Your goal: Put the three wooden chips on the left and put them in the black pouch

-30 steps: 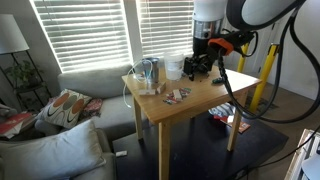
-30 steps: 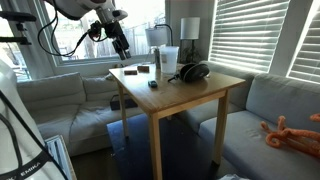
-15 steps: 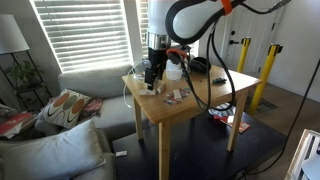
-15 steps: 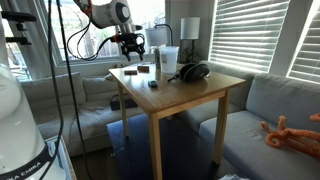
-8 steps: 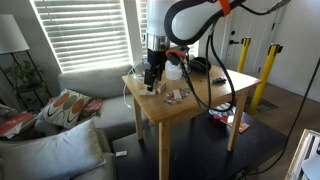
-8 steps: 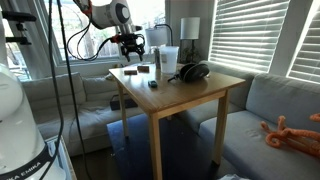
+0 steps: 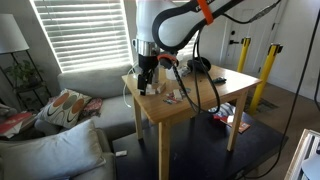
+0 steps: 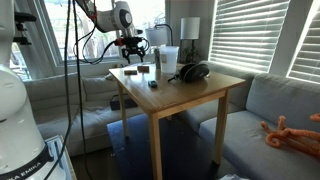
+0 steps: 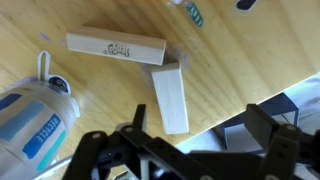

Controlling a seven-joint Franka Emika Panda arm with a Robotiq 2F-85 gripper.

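The near end of the shorter pale chip (image 9: 175, 122) already points in between my spread fingers, so next I need to lower my open gripper onto that end.
My gripper (image 9: 190, 152) is open and empty. It hovers over the wooden table's (image 9: 230, 50) corner, seen in both exterior views (image 7: 146, 82) (image 8: 133, 44). In the wrist view two pale flat wooden chips lie just ahead of the jaws, one long (image 9: 115, 48) and one shorter (image 9: 170, 98). A third chip does not show there. A small reddish-brown cluster (image 7: 177, 96) lies on the table beside the arm. The black pouch sits at the table's far side, also visible behind the arm (image 7: 201, 65).
A clear cup (image 8: 167, 60) stands next to the pouch. A small dark item (image 8: 153, 84) lies mid-table. A blue and white bottle-like object (image 9: 35, 118) lies beside the chips. The table edge (image 9: 250, 100) runs close under the jaws. A grey sofa (image 7: 80, 110) adjoins the table.
The arm has swung from the pouch side of the table across to the opposite corner and come down slightly over the chips. The gripper has stayed open.
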